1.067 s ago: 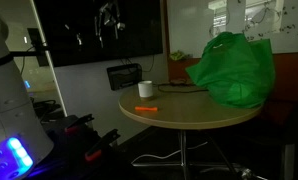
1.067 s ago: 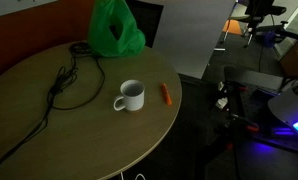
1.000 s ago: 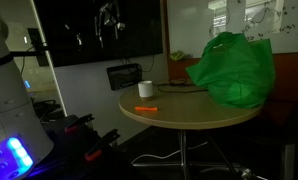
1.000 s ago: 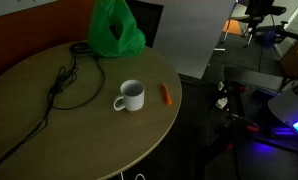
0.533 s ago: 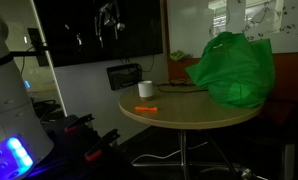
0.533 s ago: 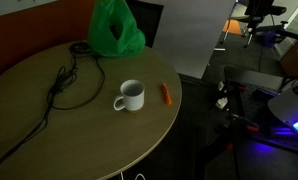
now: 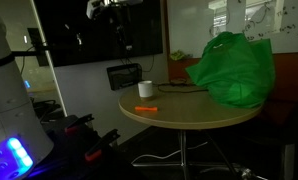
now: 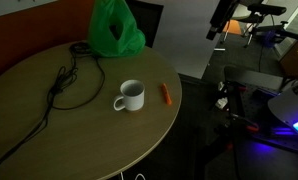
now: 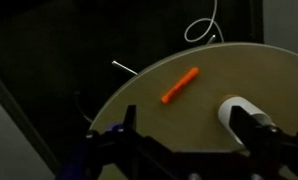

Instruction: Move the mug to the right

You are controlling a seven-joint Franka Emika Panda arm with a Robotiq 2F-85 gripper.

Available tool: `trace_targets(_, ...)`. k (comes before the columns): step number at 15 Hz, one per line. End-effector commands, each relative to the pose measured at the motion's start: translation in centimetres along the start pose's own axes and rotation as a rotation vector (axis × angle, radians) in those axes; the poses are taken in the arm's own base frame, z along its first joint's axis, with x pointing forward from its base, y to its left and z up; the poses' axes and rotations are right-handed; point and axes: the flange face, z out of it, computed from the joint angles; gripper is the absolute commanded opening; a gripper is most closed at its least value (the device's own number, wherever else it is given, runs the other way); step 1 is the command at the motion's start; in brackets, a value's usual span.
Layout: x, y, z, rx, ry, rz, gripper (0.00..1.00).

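Observation:
Next I should move my gripper outward and down onto the rim's edge by the marker, clear of the handle, as the upright mug stands below and outward of it.
The small white mug (image 8: 130,96) stands upright on the round wooden table (image 8: 49,130), with its handle to the left in that view. It also shows in the other exterior view (image 7: 145,89) near the table's edge. In the wrist view the mug (image 9: 234,110) is partly hidden behind one finger. My gripper (image 9: 189,130) is open and empty, high in the air off the table's edge, well apart from the mug. It shows in both exterior views (image 7: 127,44) (image 8: 217,32).
A thin orange marker (image 8: 165,95) lies beside the mug, also in the wrist view (image 9: 180,86). A big green bag (image 8: 115,30) sits at the table's far side. A black cable (image 8: 67,86) loops across the table. A robot base with blue lights (image 8: 289,112) stands nearby.
The arm has swung and my gripper has moved closer to the table in both exterior views. The mug, marker and bag have not moved.

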Motion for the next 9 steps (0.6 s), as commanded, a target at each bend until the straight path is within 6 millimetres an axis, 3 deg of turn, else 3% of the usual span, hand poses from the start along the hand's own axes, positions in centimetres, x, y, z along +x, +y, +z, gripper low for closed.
trace_targets(1, 3.3, -3.9, 4.1, 0.028, 0.038, 0.123, 1.00)
trace_targets(5, 6.5, -8.4, 9.3, 0.034, 0.044, 0.195, 1.00)
trace_targets(9, 10.7, -11.1, 13.3, 0.011, -0.002, 0.257, 1.00)
